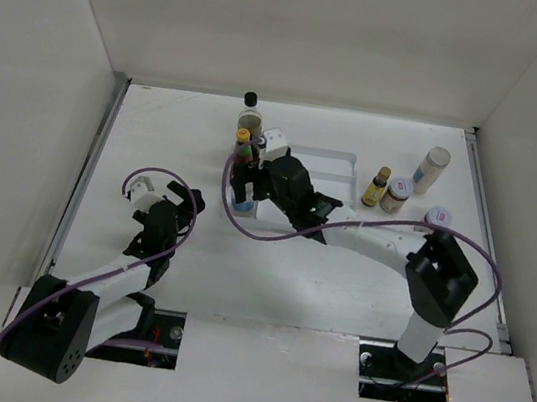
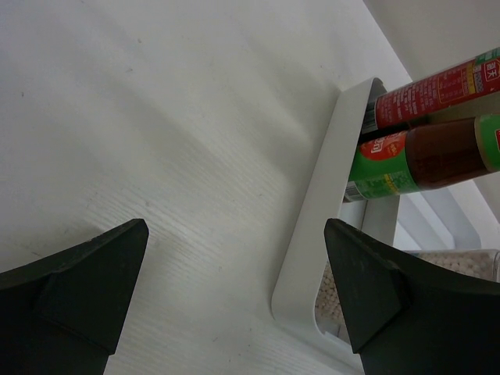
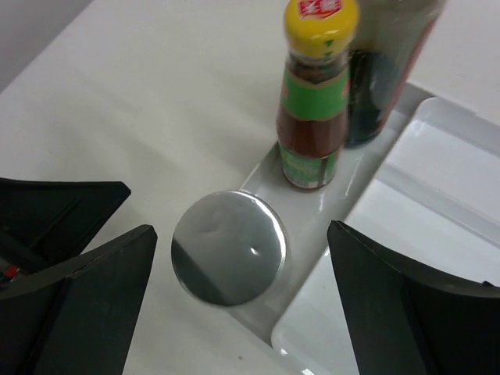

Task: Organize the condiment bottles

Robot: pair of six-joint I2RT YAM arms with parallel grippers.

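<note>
The right gripper rises, crosses to the right in the top view and lowers onto the amber bottle's gold cap (image 1: 385, 172) next, because that bottle stands outside the tray.
My right gripper (image 1: 248, 186) is open, its fingers on either side of a silver-lidded jar (image 3: 229, 246) that stands in the left end of the white tray (image 3: 437, 180); the pads are apart from the jar. Behind it in the same row stand the green-red yellow-capped bottle (image 3: 316, 101) and a dark red-labelled bottle (image 3: 387, 70). The tall clear black-capped bottle (image 1: 251, 114) stands at the tray's far end. My left gripper (image 1: 173, 199) is open and empty above the table, left of the tray. Its wrist view shows the tray corner (image 2: 312, 258) and both labelled bottles (image 2: 414, 160).
At the right of the table stand the small amber bottle (image 1: 377, 187), a short white-capped jar (image 1: 396, 195), a white shaker (image 1: 431, 170) and another shaker (image 1: 438, 218) beside my right arm. White walls enclose the table on three sides.
</note>
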